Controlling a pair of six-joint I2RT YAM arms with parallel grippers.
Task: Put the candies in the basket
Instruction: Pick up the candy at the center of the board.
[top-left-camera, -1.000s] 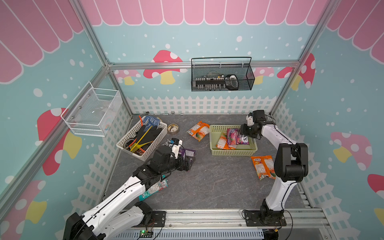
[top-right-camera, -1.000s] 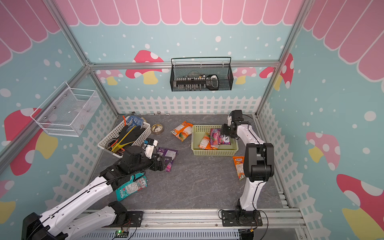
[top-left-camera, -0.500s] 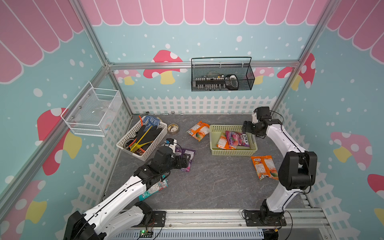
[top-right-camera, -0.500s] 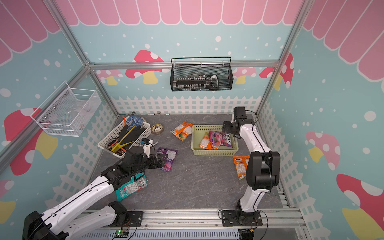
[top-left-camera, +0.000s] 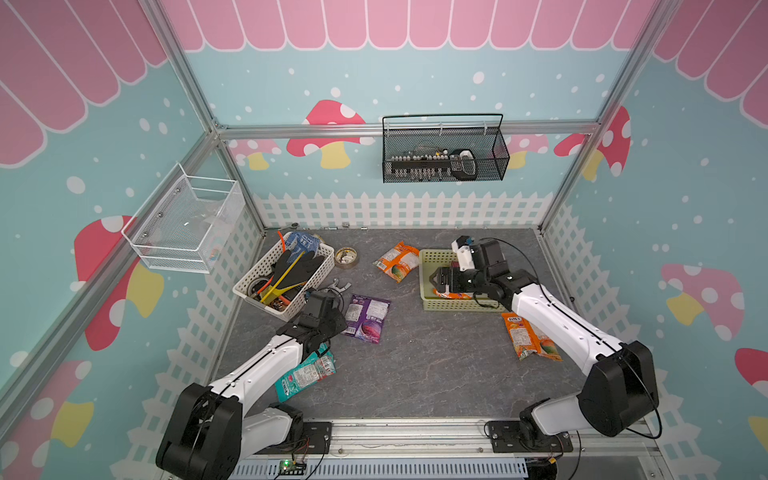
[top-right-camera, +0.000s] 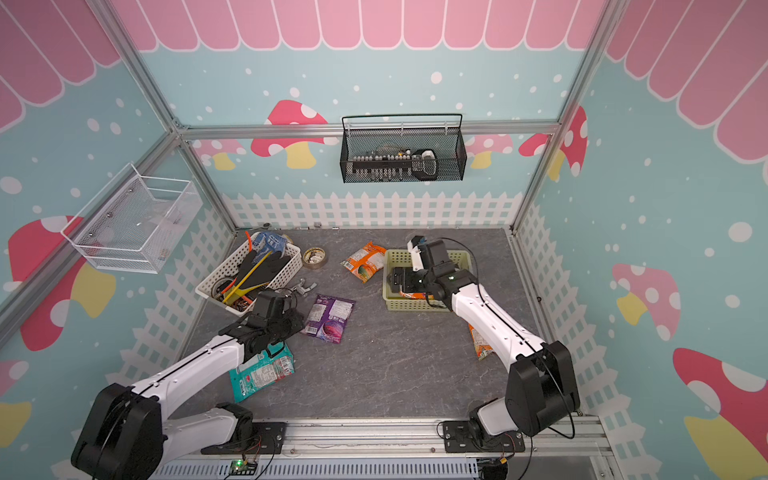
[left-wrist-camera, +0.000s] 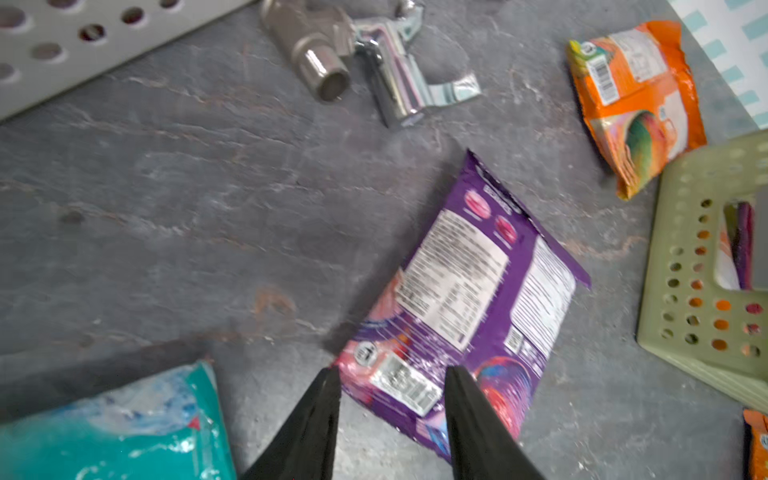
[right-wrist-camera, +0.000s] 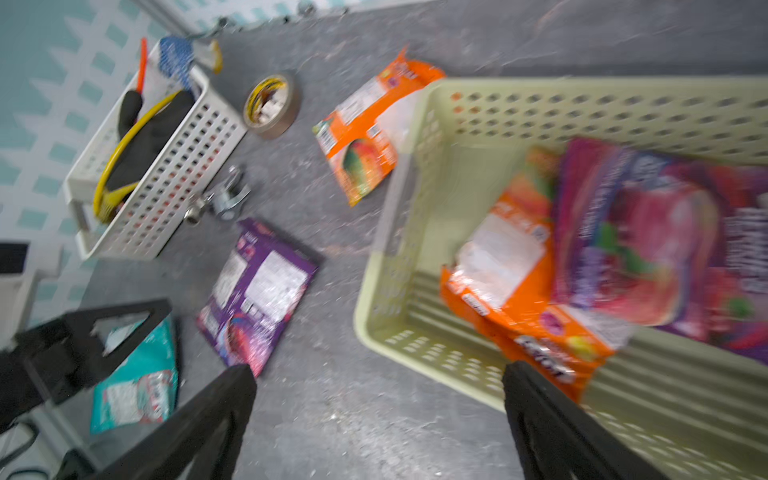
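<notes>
My left gripper is on the opposite side of the purple candy bag. My right gripper will next move down and away from the basket onto the purple candy bag's basket-facing edge (top-left-camera: 382, 321) (right-wrist-camera: 283, 320).
A purple candy bag (top-left-camera: 368, 316) (left-wrist-camera: 478, 282) lies flat on the grey floor. My left gripper (left-wrist-camera: 392, 372) (top-left-camera: 341, 322) is raised near its left side, partly open, with nothing between the narrowed jaws. A teal bag (top-left-camera: 307, 374) (left-wrist-camera: 112, 428) lies partly under the left arm. The yellow-green basket (top-left-camera: 428, 257) (right-wrist-camera: 415, 208) holds an orange bag (right-wrist-camera: 511, 282) and a purple bag (right-wrist-camera: 648, 232). My right gripper (right-wrist-camera: 380, 372) (top-left-camera: 436, 279) hangs wide open and empty over the basket's left edge. One orange bag (top-left-camera: 397, 261) lies left of the basket, another (top-left-camera: 530, 336) at front right.
A white tool basket (top-left-camera: 286, 274) stands at back left, with a tape roll (top-left-camera: 345, 257) and a metal fitting (top-left-camera: 338, 286) beside it. A black wire basket (top-left-camera: 444, 153) and a white one (top-left-camera: 183, 224) hang on the walls. Picket-fence walls enclose the floor.
My right gripper opened, left the purple bag in the basket and swung from the basket's right side to its left edge. My left gripper's jaws narrowed on nothing as it drew back left from over the floor bag.
</notes>
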